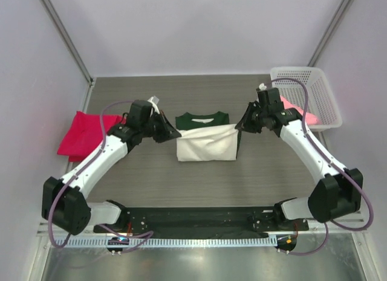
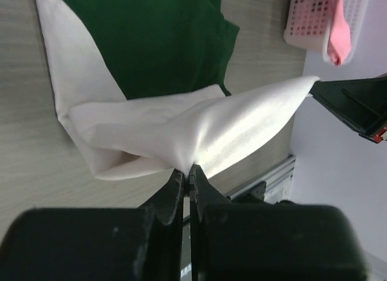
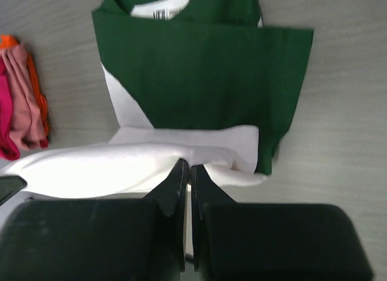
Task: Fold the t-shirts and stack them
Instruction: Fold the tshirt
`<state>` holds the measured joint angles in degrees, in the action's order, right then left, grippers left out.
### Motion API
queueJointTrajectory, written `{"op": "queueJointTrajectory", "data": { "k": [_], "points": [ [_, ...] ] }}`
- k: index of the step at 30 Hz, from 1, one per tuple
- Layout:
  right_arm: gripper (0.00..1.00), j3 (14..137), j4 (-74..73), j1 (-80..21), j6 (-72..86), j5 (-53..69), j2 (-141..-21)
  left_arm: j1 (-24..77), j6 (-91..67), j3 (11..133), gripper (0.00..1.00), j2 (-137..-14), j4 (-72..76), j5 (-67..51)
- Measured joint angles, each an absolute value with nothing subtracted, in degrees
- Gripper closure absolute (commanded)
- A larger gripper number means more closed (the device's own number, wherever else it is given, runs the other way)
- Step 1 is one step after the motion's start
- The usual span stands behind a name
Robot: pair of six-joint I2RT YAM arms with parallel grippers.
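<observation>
My right gripper will move outward and down onto the green shoulder nearer the basket (image 3: 242, 7) and release it, because the t-shirt's green top is uncovered beyond the white hem.
The cream-white t-shirt (image 1: 205, 145) with dark green shoulders lies at the table's middle, its lower white part lifted and doubled over toward the green top. My left gripper (image 1: 177, 134) is shut on the raised white edge's left corner (image 2: 187, 154). My right gripper (image 1: 238, 126) is shut on the right corner (image 3: 181, 157). The white hem stretches taut between them above the green part (image 3: 199, 75). A red-pink t-shirt (image 1: 81, 135) lies at the far left, seen as a folded pile (image 3: 21, 100) of pink and salmon layers. A light pink t-shirt (image 1: 296, 109) hangs in the basket.
The white plastic mesh basket (image 1: 305, 81) stands at the back right corner, also seen in the left wrist view as the basket (image 2: 302, 18). Grey wood-grain table (image 1: 199, 184) lies bare in front of the shirt. White walls enclose the back and sides.
</observation>
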<state>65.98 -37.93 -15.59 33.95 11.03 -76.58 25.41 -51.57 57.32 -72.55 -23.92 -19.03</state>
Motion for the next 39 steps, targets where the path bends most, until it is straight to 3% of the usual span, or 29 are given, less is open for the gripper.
{"op": "queueJointTrajectory", "data": {
  "k": [12, 13, 14, 15, 16, 17, 19, 27, 28, 29, 32, 37, 39],
  "points": [
    [0.99, 85.1, -31.2, -12.2, 35.3, 10.3, -103.6, 19.5, -49.5, 77.3, 1.0, -99.6, -22.5, -18.8],
    [0.9, 86.7, -30.7, -11.9, 35.6, 10.4, -106.1, 19.0, -49.5, 79.8, 1.0, -103.3, -22.3, -19.1],
    [0.76, 88.2, -29.9, -11.6, 36.0, 10.5, -108.8, 18.6, -49.5, 81.6, 0.95, -106.0, -21.8, -19.1],
    [0.56, 89.5, -29.1, -11.4, 36.6, 10.7, -110.8, 18.0, -49.6, 83.7, 0.65, -109.3, -21.7, -19.3],
    [0.41, 91.2, -28.3, -11.2, 37.3, 10.7, -113.2, 17.6, -49.3, 85.3, 0.51, -111.8, -21.3, -19.2],
    [0.31, 92.7, -27.1, -11.0, 37.7, 10.7, -115.5, 17.0, -49.4, 87.5, 0.4, -114.6, -21.3, -19.2],
    [0.28, 94.5, -24.9, -10.8, 37.5, 10.4, -118.5, 16.0, -49.0, 90.9, 0.18, -118.7, -21.1, -18.4],
    [0.31, 83.4, -15.2, -10.5, 31.9, 8.4, -113.5, 15.1, -45.6, 88.2, 0.16, -117.0, -20.5, -12.8],
    [0.24, 82.3, -15.0, -10.5, 30.8, 8.5, -112.6, 15.3, -44.5, 86.2, 0.11, -115.2, -20.6, -11.8],
    [0.22, 81.6, -14.9, -10.5, 29.7, 9.0, -111.9, 15.5, -43.7, 84.3, 0.01, -113.4, -20.7, -10.6],
    [0.26, 80.2, -14.0, -10.5, 27.2, 11.1, -111.1, 16.4, -39.0, 79.1, 0.0, -107.3, -21.9, -5.6],
    [0.36, 74.3, -10.8, -10.5, 26.3, 12.1, -109.7, 17.8, -31.0, 80.0, 0.11, -103.0, -27.8, 9.0],
    [0.39, 72.1, -10.4, -10.5, 26.4, 12.1, -109.0, 18.0, -28.7, 81.5, 0.2, -104.0, -30.7, 15.5]
  ]
}}
